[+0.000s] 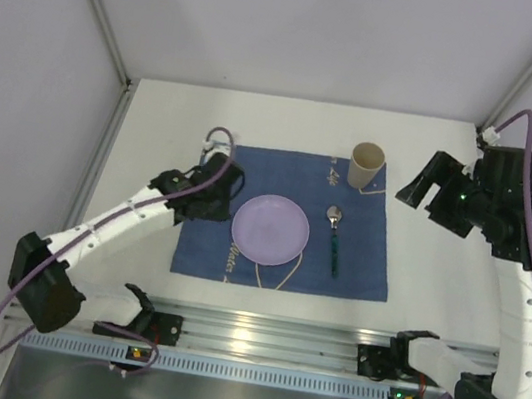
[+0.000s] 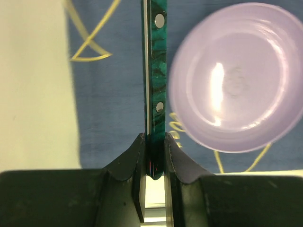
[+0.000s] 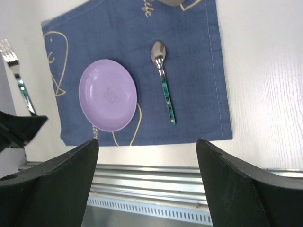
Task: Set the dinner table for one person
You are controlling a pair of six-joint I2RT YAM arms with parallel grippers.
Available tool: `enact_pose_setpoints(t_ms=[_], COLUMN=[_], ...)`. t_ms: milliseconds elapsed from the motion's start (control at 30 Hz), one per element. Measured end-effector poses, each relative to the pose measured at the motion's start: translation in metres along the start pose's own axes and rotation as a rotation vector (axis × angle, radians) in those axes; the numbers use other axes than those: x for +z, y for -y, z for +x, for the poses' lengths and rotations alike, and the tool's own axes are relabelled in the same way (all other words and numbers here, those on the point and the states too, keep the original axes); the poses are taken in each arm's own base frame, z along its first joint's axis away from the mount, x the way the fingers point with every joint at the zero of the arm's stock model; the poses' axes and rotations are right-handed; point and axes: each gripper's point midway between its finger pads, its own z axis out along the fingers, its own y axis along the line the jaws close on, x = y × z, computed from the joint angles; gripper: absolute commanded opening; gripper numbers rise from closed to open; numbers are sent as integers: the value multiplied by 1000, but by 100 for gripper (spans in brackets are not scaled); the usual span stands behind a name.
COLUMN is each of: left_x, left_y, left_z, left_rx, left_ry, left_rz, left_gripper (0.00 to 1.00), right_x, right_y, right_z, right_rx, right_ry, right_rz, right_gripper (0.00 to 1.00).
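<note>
I will next lower the fork (image 2: 155, 71) with my left gripper onto the mat beside the plate, then release its green handle.
The white dinner table (image 1: 146, 191) carries a blue placemat (image 1: 357, 265) with a lilac plate (image 1: 269, 228) at its middle. A spoon (image 1: 334, 236) with a green handle lies right of the plate, and a tan cup (image 1: 366, 166) stands at the mat's far right corner. My left gripper (image 2: 155, 142) is shut on the green handle of a fork (image 2: 155, 71) and holds it over the mat's left part, beside the plate (image 2: 236, 75). The fork's tines (image 3: 9, 52) show in the right wrist view. My right gripper (image 3: 147, 142) is open and empty, raised right of the mat (image 1: 429, 190).
A silver aluminium rail (image 1: 265, 331) runs along the table's near edge, with both arm bases bolted to it. Grey walls and frame posts enclose the table at the left, back and right. Bare white tabletop (image 3: 265, 71) lies right of the mat.
</note>
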Motion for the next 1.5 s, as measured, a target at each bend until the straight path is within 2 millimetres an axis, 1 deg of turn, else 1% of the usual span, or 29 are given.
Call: enact_pose_setpoints(t_ms=[33,100,133,200,267,367,433,533,633,733,767,833,867,900,933,967,1033,1100,1167,1267,1333,1400,1500], left_x=[5,10,14,24,37,57,67,75,80,84,85,84,83,82,81,79,76,72,66,54,42,28,1], left_y=[-26,-56,-66,-75,-77,-69,-63,-55,-50,-50,-51,-53,-54,-55,-56,-57,-58,-59,-59,-57,-54,-51,-43], left_z=[-1,4,8,16,26,41,52,62,67,75,78,81,82,82,82,81,78,72,64,48,31,8,-34], left_rx=[-66,-134,-157,-177,-184,-182,-180,-180,-177,-172,-173,-175,-178,-182,-184,-188,-196,-200,-201,-202,-198,-191,-179], left_ry=[2,-16,-29,-58,-104,-165,-202,-233,-262,-301,-312,-327,-330,-336,-340,-344,-347,-341,-330,-302,-269,-223,-110], left_rz=[-32,-62,-68,-66,-50,10,52,102,133,131,128,117,110,99,90,79,64,52,46,51,59,67,112], left_gripper=[0,0,0,0,0,0,0,0,0,0,1,9,16,27,34,40,47,51,59,61,61,62,67], right_x=[2,10,16,23,27,29,28,26,26,26,27,28,28,28,28,28,28,28,28,28,28,26,17], right_y=[1,5,8,12,14,16,17,18,20,22,23,24,24,24,24,24,25,26,26,27,27,25,13], right_z=[3,14,21,31,38,42,43,46,48,51,51,53,53,53,53,53,53,53,53,52,51,49,43], right_rx=[1,5,6,6,3,-2,-5,-11,-12,-17,-18,-18,-20,-23,-27,-32,-38,-42,-45,-45,-51,-62,-107], right_ry=[-11,-53,-82,-122,-150,-163,-160,-158,-157,-160,-162,-167,-167,-167,-166,-166,-163,-161,-161,-158,-155,-145,-101], right_rz=[1,9,16,26,31,34,33,32,33,39,41,44,45,45,47,48,54,58,59,64,64,58,-4], right_gripper=[84,83,83,83,83,83,83,83,83,85,88,93,99,100,100,100,100,100,100,100,100,100,100])
